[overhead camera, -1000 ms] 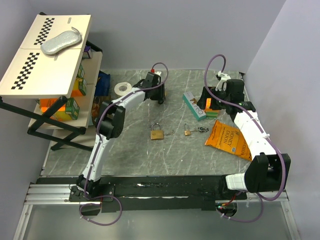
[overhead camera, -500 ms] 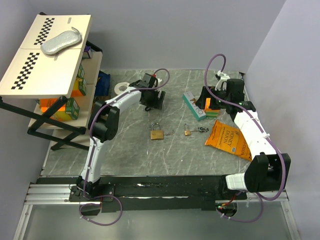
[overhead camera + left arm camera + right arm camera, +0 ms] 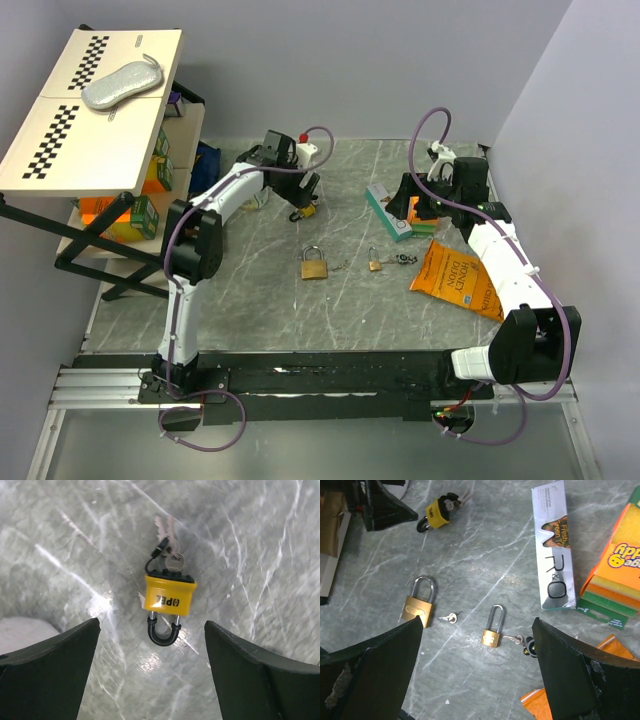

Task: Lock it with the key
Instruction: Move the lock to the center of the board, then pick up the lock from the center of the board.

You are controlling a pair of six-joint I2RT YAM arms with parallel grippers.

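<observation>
My left gripper comes down next onto the yellow body of the padlock [image 3: 309,210] [image 3: 169,597] and closes its fingers across both sides of the padlock, since the keys occupy one padlock end.
A yellow padlock [image 3: 169,596] with a black shackle lies flat on the marble table [image 3: 340,310], with a bunch of keys [image 3: 167,545] in its keyhole end. Both shackle legs run into its body. My left gripper [image 3: 151,630] hovers over it, open, its jaws wide on either side without touching. In the top view the yellow padlock [image 3: 303,212] lies just below the left gripper [image 3: 298,192]. A large brass padlock [image 3: 418,605] with a small key [image 3: 449,617] and a small brass padlock [image 3: 492,630] with its key [image 3: 517,639] lie mid-table. My right gripper [image 3: 477,622] hangs open above them, empty.
A silver-green box [image 3: 388,212], a pack of sponges [image 3: 425,215] and an orange pouch [image 3: 460,280] lie at the right. A shelf rack [image 3: 110,170] with boxes stands at the left. A white tape roll [image 3: 20,635] sits close to the left gripper.
My left gripper has opened wide and swung left and back. The yellow padlock now lies uncovered on the table under it. The right arm has not moved.
</observation>
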